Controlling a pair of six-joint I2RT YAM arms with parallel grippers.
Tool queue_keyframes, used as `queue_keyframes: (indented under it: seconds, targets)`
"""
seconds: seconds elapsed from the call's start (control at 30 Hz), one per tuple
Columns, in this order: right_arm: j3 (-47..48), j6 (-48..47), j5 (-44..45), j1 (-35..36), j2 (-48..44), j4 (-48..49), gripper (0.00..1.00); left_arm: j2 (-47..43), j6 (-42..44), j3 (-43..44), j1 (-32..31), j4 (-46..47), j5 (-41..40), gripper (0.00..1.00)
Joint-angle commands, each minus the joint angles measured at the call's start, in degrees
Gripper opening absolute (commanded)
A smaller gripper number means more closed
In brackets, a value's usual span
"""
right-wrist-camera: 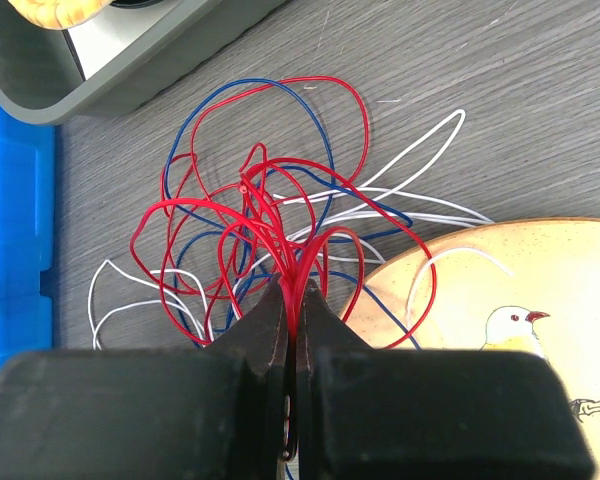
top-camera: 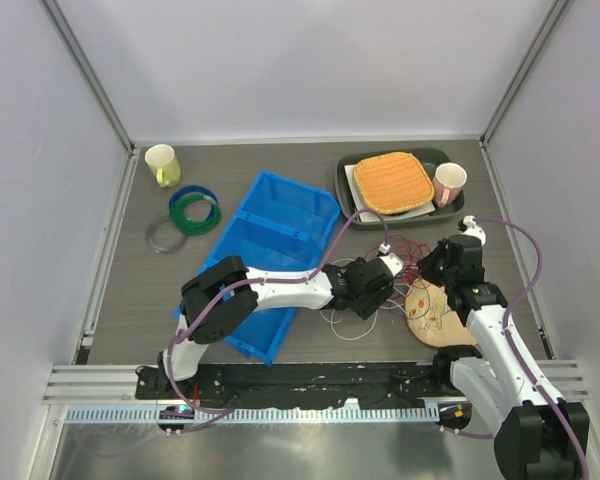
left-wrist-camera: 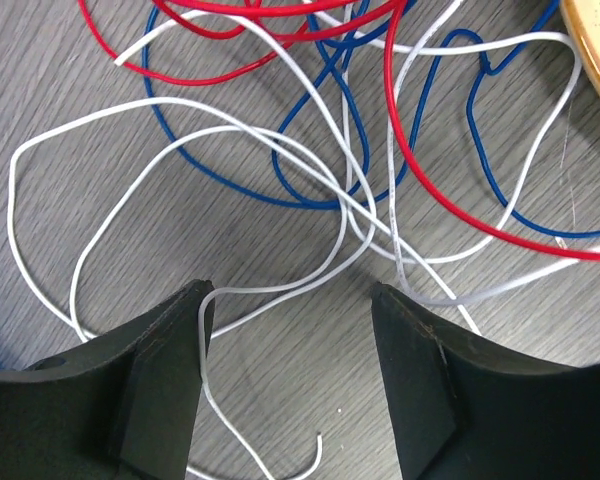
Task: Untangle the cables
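The tangle (top-camera: 409, 254) (right-wrist-camera: 280, 228) lies just below the closed fingers, so my right gripper stays close to it next and opens them to release the red cables onto it.
The cables (top-camera: 405, 258) lie in a loose tangle of red, white and blue strands on the table between the two grippers. My left gripper (left-wrist-camera: 290, 295) is open and low over the white loops (left-wrist-camera: 280, 150). One white strand runs along its left finger (left-wrist-camera: 170, 340), with red (left-wrist-camera: 400, 150) and blue (left-wrist-camera: 320, 190) strands farther ahead. It shows left of the tangle in the top view (top-camera: 375, 285). My right gripper (right-wrist-camera: 295, 290) is shut on a bunch of red cable strands (right-wrist-camera: 280, 200), which fan upward from its tips. It shows right of the tangle in the top view (top-camera: 435, 265).
A tan plate with a bird picture (top-camera: 435, 315) lies under the right arm, and some strands cross its rim (right-wrist-camera: 510, 300). A blue bin (top-camera: 270, 250) stands to the left. A grey tray (top-camera: 348, 185) holds an orange mat and a pink cup (top-camera: 448, 182). Coiled rings (top-camera: 192, 208) and a yellow cup (top-camera: 162, 163) sit at the far left.
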Motion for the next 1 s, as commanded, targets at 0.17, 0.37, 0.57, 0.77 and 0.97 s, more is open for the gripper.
queue_keyframes:
  seconds: [0.17, 0.37, 0.57, 0.77, 0.97]
  targets:
    - [1.84, 0.08, -0.38, -0.06, -0.58, 1.15, 0.01, 3.39, 2.78, 3.03, -0.29, 3.58, 2.43, 0.63]
    - [1.93, 0.08, -0.29, 0.03, -0.76, 0.97, 0.01, 5.15, 2.52, 3.20, -0.29, 2.98, 1.74, 0.34]
    - [1.93, 0.26, 0.33, -0.06, -1.19, 0.71, 0.01, 5.16, 0.59, 2.41, -0.29, 1.04, -0.46, 0.00]
    - [2.11, 1.05, 4.98, -0.15, -1.11, -0.78, 0.01, -2.65, -6.00, -1.62, -0.29, -1.50, -9.93, 0.00]
    - [3.16, 3.42, 15.68, -0.06, 0.91, -4.21, 0.01, -19.70, -11.89, -9.71, -0.20, -5.27, -17.06, 0.00]
